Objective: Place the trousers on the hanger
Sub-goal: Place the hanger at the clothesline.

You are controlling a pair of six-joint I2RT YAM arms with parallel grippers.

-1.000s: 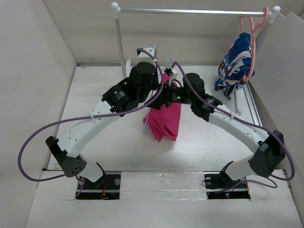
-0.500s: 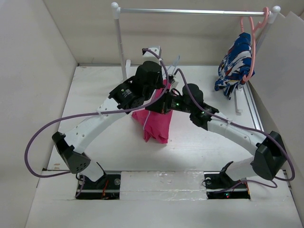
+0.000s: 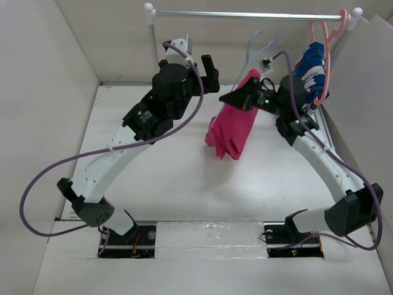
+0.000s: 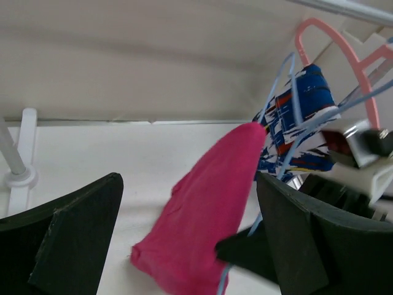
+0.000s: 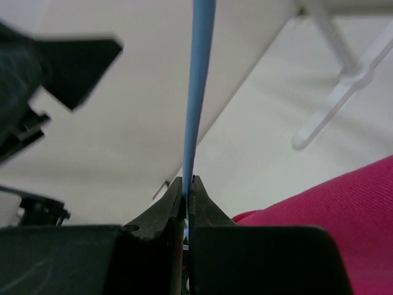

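Note:
The bar's bare part (image 3: 269, 16) lies outward, so my right gripper needs to carry the hanger that way next, lay its still-free hook over the bar and let go of the hanger's wire.
The magenta trousers (image 3: 232, 126) hang folded over the light-blue hanger (image 3: 258, 46), lifted off the table below the rail. My right gripper (image 3: 238, 98) is shut on the hanger's thin wire; in the right wrist view the wire (image 5: 198, 92) rises from the pinched fingertips (image 5: 188, 181), with pink cloth (image 5: 344, 196) at lower right. My left gripper (image 3: 207, 77) stands open to the left of the trousers, apart from them. In the left wrist view the trousers (image 4: 209, 209) and hanger wire (image 4: 279, 92) hang beyond its spread gripper (image 4: 189, 184).
A white clothes rail (image 3: 245, 15) spans the back, its left post (image 3: 153, 55) behind my left arm. A salmon-pink hanger (image 3: 325, 43) with a blue-and-white patterned garment (image 3: 304, 86) hangs at the rail's right end. Walls close in on both sides.
The left gripper opened and let go, drawing back to the left. The right gripper shut on the hanger and carried it with the trousers up and to the right, towards the rail.

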